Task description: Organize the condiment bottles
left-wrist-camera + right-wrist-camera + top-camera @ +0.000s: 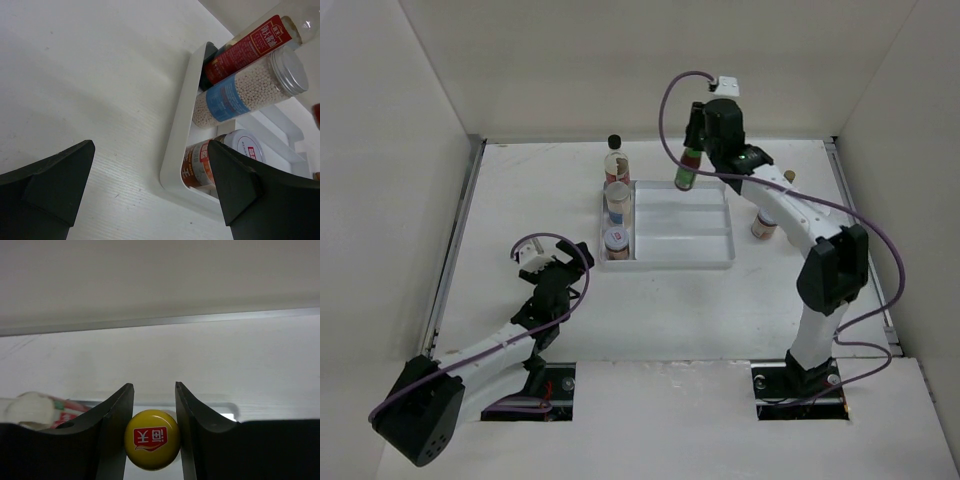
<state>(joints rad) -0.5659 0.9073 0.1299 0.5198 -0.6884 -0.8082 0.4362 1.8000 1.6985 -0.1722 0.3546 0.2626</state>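
The right gripper shifts to the left in the top view next, then down to the end of the tray's slot beside the red-labelled bottle, since that spot is empty.
My right gripper is shut on a green bottle and holds it above the back edge of the white divided tray. In the right wrist view its yellow cap sits between the fingers. The tray's left column holds a black-capped red-labelled bottle, a blue-labelled shaker and a white-lidded jar. All three show in the left wrist view: bottle, shaker, jar. My left gripper is open and empty by the tray's near left corner.
An amber bottle stands right of the tray, partly behind my right arm. Another small bottle shows behind that arm. White walls close the table at the back and both sides.
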